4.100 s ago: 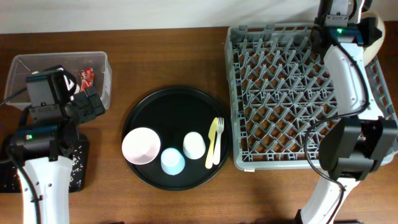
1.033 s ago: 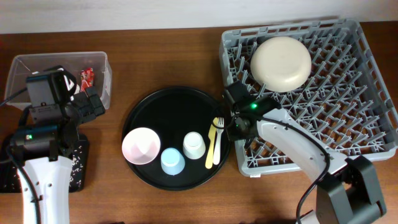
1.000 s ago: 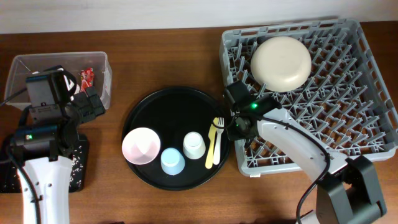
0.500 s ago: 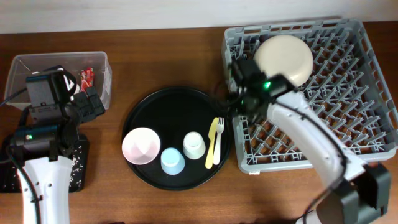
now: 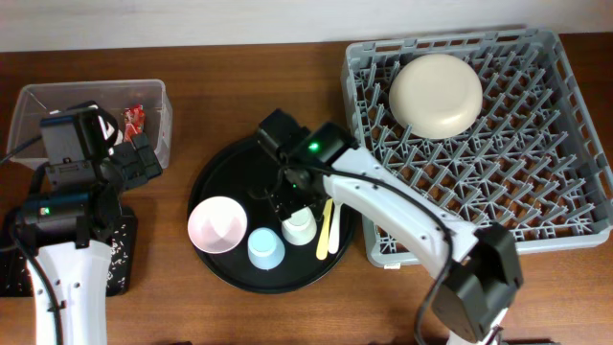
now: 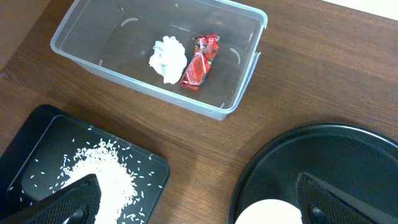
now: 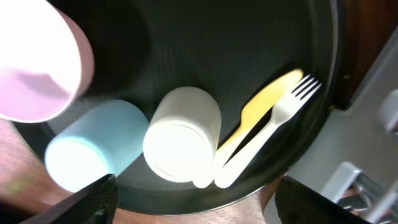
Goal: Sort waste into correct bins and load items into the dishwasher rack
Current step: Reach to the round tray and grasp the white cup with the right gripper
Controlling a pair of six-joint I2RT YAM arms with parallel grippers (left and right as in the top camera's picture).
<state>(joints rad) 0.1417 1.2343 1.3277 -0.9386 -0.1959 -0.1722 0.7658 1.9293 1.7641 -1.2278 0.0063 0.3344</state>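
The right gripper lowers its open fingers around the white cup point(image 7: 183, 133) next, one into the gap, since it stands below, close beside the light blue cup point(image 7: 87, 152).
My right gripper point(image 5: 292, 203) hangs open over the round black tray, just above the white cup point(image 7: 181, 134); nothing sits between its fingertips point(image 7: 93, 199). The light blue cup point(image 7: 87, 152) and the pink bowl point(image 7: 37, 74) stand to the cup's left. A cream fork point(image 7: 277, 121) and a pale yellow knife point(image 7: 258, 112) lie to its right. The cream plate point(image 5: 436, 96) rests in the grey dishwasher rack point(image 5: 536, 201). My left gripper point(image 6: 205, 208) is open and empty over bare wood. The tissue point(image 6: 168, 57) and red wrapper point(image 6: 200, 61) lie in the clear tub point(image 6: 249, 68). Rice point(image 6: 99, 180) covers the shallow black tray point(image 6: 37, 137).
The round black tray point(image 5: 239, 172) fills the table's middle, its right edge close to the rack's left wall. My left arm point(image 5: 67, 201) stands between the tub and the rice tray. A pale wall runs behind the table's far edge.
My right arm has swung left from the rack's front-left corner to above the white cup, and its jaws have opened. The left arm has not moved.
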